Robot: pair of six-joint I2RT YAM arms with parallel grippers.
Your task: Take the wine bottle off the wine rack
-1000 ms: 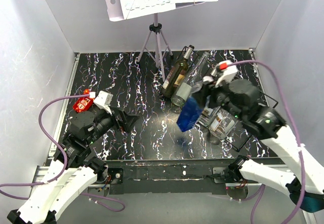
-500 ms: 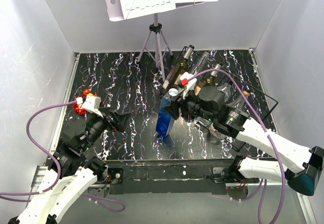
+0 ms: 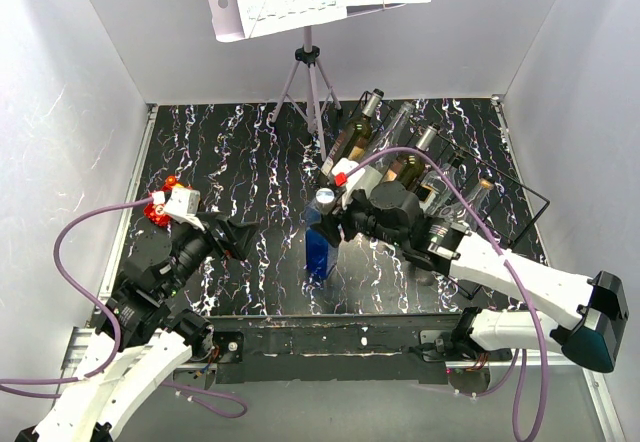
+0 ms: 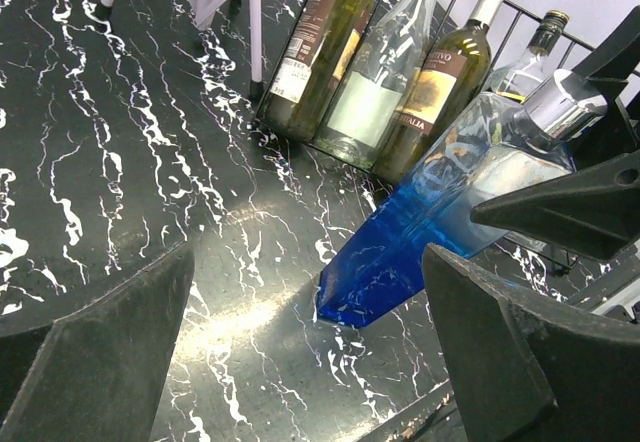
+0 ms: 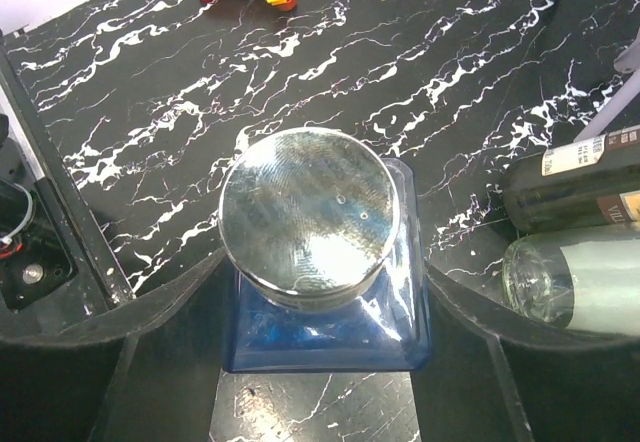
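The blue bottle stands upright, so my open left gripper goes toward the right in the top view onto the bottle's sides below its silver cap next.
My right gripper (image 3: 336, 224) is shut on a blue square glass bottle (image 3: 321, 244) with a silver cap. It holds the bottle upright near the table's middle, left of the black wire wine rack (image 3: 512, 180). The bottle's base is at or just above the table top. In the right wrist view the fingers (image 5: 165, 347) press both sides of the bottle (image 5: 320, 307) below its cap. Several wine bottles (image 3: 352, 144) still lie in the rack. My left gripper (image 3: 240, 234) is open and empty, left of the blue bottle (image 4: 430, 227).
A grey tripod music stand (image 3: 310, 72) with sheet music stands at the back centre. A red toy (image 3: 160, 206) lies at the left edge. Green and clear rack bottles (image 4: 325, 47) lie close behind the blue one. White walls enclose the table.
My right gripper has carried the blue bottle left and down, away from the rack, and turned it from tilted to upright. My left arm has shifted only slightly.
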